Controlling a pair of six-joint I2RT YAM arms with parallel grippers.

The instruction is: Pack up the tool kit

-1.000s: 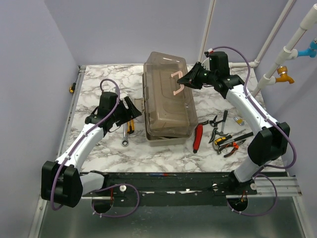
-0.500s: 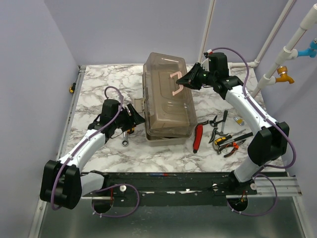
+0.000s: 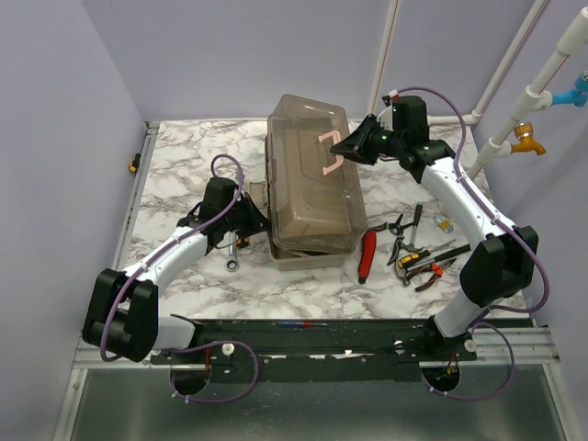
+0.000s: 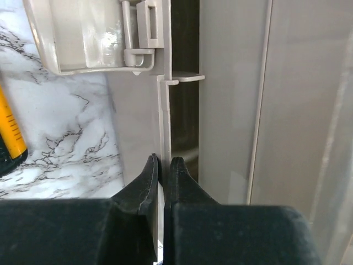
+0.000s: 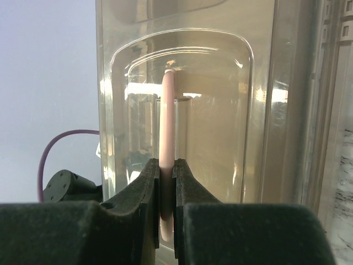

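The box's lid is only partly open, so my right gripper should next swing to the right in the top view, over the bare tabletop, and let go of the pink handle.
The tool kit [image 3: 308,175] is a beige-grey box with a smoky see-through lid, standing at the table's middle. My right gripper [image 3: 342,147] is shut on its pink handle [image 3: 328,158]. In the right wrist view the handle [image 5: 167,110] runs up between the pads of that gripper [image 5: 167,171]. My left gripper [image 3: 260,218] is at the box's left side, shut on a thin beige rim [image 4: 163,110] of the box. In the left wrist view its jaws [image 4: 164,165] pinch that edge below a hanging latch [image 4: 88,38].
Loose tools lie right of the box: a red cutter [image 3: 367,254], black pliers [image 3: 397,227], a screwdriver [image 3: 415,220] and orange-handled pliers [image 3: 432,271]. A wrench [image 3: 233,259] and a yellow-handled tool [image 4: 11,132] lie by the left arm.
My left gripper has moved right up to the box's side and closed on its rim. The right gripper has kept its hold on the pink handle.
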